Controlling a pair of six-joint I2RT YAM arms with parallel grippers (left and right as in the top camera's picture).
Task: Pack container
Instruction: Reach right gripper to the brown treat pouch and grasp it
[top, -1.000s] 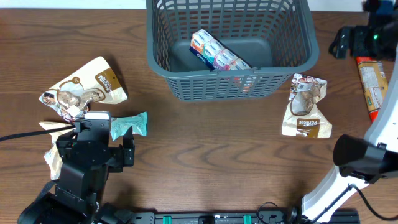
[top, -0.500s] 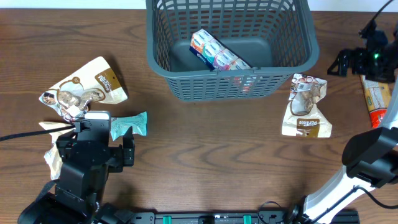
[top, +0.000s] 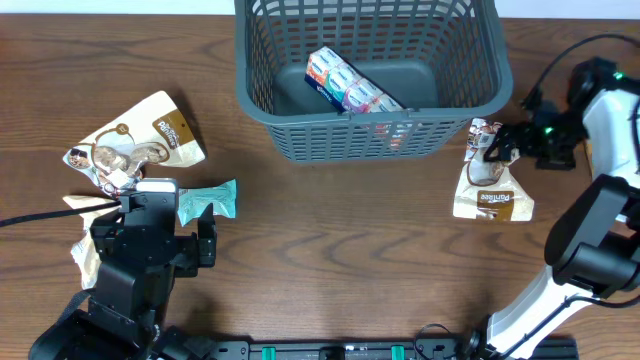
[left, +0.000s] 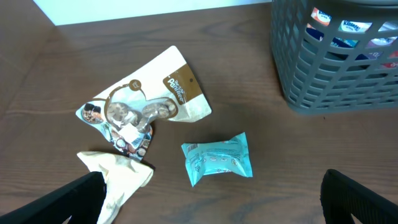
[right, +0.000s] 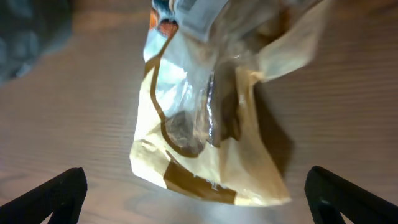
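Observation:
The robot's open right gripper needs to come down next onto the clear middle of the snack pouch (top: 486, 171) (right: 209, 121) and close there, because the pouch's raised folds give the fingers something to pinch.
The container, a grey-blue slotted basket (top: 480, 95), stands at the back centre and shows at the upper right of the left wrist view (left: 323, 81). A colourful packet (top: 350, 85) lies inside it. My right gripper (top: 503, 143) hovers open over the top of a cream and brown snack pouch (top: 490, 190), which fills the right wrist view (right: 211, 112) between the spread fingers (right: 56, 196). My left gripper (top: 150, 200) stays open near the front left, with a teal packet (left: 217, 158) just ahead of it and nothing between its fingers (left: 68, 199).
A cream snack pouch (top: 140, 140) lies at the left, and a crumpled cream wrapper (left: 118, 177) sits beside the left gripper. A black cable (top: 40, 215) runs off the left edge. The right arm's white body (top: 610, 150) rises along the right edge.
The right arm has swung from the far right rear leftward and now hangs over the cream pouch beside the basket. The left arm and all packets have stayed put.

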